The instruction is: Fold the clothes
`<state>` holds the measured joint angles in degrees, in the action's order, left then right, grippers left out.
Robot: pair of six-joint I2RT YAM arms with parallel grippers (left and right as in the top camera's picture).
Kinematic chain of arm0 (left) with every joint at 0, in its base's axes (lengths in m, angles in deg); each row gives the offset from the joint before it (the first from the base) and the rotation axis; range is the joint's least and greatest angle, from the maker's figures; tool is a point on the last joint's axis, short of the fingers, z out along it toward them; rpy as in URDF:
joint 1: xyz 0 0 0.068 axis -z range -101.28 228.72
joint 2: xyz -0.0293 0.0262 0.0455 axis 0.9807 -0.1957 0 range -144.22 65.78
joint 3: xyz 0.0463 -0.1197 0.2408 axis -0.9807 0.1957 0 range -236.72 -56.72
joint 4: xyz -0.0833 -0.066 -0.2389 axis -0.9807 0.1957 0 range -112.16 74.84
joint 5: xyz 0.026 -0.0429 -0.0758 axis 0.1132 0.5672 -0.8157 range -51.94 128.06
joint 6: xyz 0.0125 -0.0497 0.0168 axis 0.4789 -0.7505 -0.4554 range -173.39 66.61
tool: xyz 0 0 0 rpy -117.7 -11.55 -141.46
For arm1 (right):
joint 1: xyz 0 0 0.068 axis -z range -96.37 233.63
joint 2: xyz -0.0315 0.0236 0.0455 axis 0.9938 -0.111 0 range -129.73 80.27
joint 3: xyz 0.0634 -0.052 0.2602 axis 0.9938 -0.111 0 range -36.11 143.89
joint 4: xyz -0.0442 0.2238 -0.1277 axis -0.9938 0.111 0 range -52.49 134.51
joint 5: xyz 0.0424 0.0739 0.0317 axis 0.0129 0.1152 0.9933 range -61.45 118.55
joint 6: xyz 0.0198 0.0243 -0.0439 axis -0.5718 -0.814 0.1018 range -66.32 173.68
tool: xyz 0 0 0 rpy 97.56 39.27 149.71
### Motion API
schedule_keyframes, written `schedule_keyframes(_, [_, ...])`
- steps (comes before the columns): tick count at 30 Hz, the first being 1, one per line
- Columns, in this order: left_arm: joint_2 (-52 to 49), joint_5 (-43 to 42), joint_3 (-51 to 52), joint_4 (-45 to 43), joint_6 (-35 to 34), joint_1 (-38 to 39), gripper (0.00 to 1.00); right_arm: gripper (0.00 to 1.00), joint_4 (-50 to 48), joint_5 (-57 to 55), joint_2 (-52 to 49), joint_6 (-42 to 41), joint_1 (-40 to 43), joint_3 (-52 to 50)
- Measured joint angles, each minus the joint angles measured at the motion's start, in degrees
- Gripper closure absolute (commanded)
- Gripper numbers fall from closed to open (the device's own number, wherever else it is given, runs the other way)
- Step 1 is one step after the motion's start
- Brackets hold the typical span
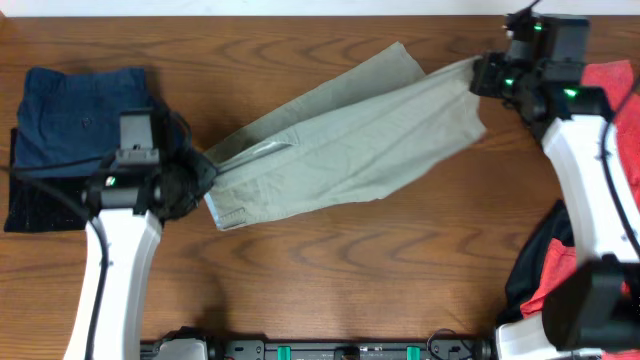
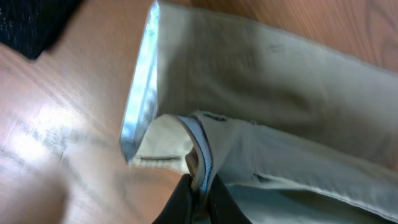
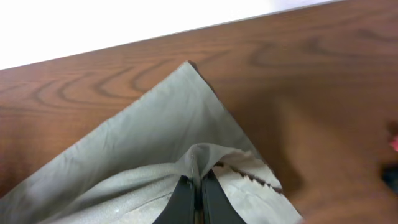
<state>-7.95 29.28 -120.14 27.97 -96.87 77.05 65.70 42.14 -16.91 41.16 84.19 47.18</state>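
The robot will next use its left gripper to carry the waistband end outward and down over the uncovered lower layer toward the back edge of the table, and then let it go.
Pale khaki-green shorts (image 1: 340, 150) stretch across the middle of the wooden table, pulled taut between my two grippers. My left gripper (image 1: 207, 168) is shut on the waistband end (image 2: 200, 158), where the pale blue lining shows. At the far right, my right gripper (image 1: 478, 75) is shut on a leg hem (image 3: 198, 163) of the shorts. One leg (image 1: 390, 62) points toward the back edge. A navy garment (image 1: 80, 110) lies folded on a black one (image 1: 40, 205) at the left.
Red fabric (image 1: 612, 85) lies at the right edge behind the right arm, with more red and black cloth (image 1: 545, 265) lower down. The table's back edge (image 3: 155, 34) runs close behind the shorts' leg.
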Motion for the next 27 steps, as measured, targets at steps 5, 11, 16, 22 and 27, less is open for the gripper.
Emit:
schedule_keyframes(5, [-7.39, 3.43, -0.04, -4.66, -3.50, 0.00, 0.94, 0.99, -8.57, -0.17, -5.84, -0.04, -2.36, 0.00])
schedule_keyframes(11, [-16.24, 5.90, -0.04, -12.90, -5.81, -0.57, 0.29, 0.16, -19.87, -0.59, -12.70, -0.31, -5.33, 0.02])
schedule_keyframes(16, [-18.64, 5.60, -0.04, -16.92, -6.32, -3.04, 0.16, 0.01, -19.39, -0.57, -16.39, -0.17, -7.04, 0.09])
schedule_keyframes(22, [-18.34, -1.05, -0.04, -15.23, -2.54, -8.15, 0.09, 0.01, -6.64, -0.76, -16.11, -0.33, -6.03, 0.42])
schedule_keyframes(27, [-18.34, -3.26, -0.02, -10.25, 3.02, -8.26, 0.01, 0.01, 9.53, -0.92, -14.27, -0.33, -3.17, 0.44])
